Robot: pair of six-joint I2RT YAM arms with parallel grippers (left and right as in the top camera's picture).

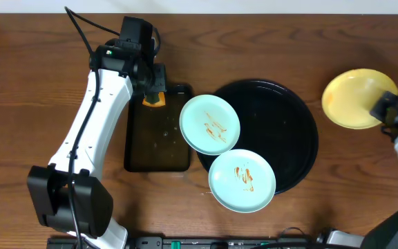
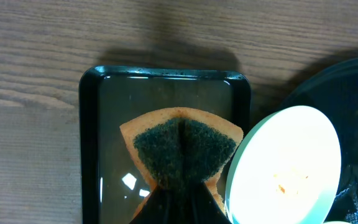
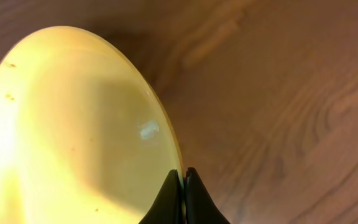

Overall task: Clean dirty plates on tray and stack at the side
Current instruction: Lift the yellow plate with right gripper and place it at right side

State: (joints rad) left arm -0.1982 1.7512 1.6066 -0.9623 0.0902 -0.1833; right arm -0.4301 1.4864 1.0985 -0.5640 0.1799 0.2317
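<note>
I should next ease my right gripper down and back and release the yellow plate (image 1: 354, 98) on the clear tabletop below, beside the round tray.
Two pale mint-blue plates with orange-brown smears rest on the left rim of the large round black tray (image 1: 289, 131): one at the upper left (image 1: 209, 124), one at the lower front (image 1: 242, 180). The pale yellow plate (image 1: 354, 98) is at the right, over bare tabletop, and my right gripper (image 3: 183, 177) is shut on its rim (image 3: 73, 124). My left gripper (image 2: 179, 193) is shut on an orange sponge with a dark green scrub face (image 2: 182, 149), above the small rectangular black tray (image 2: 104, 143). A mint-blue plate (image 2: 284, 168) shows at the right in the left wrist view.
The rectangular black tray (image 1: 157, 149) holds a film of water and lies left of the round tray. Brown wood-grain tabletop (image 1: 365, 180) surrounds everything. The left arm's base (image 1: 68, 200) stands at the front left.
</note>
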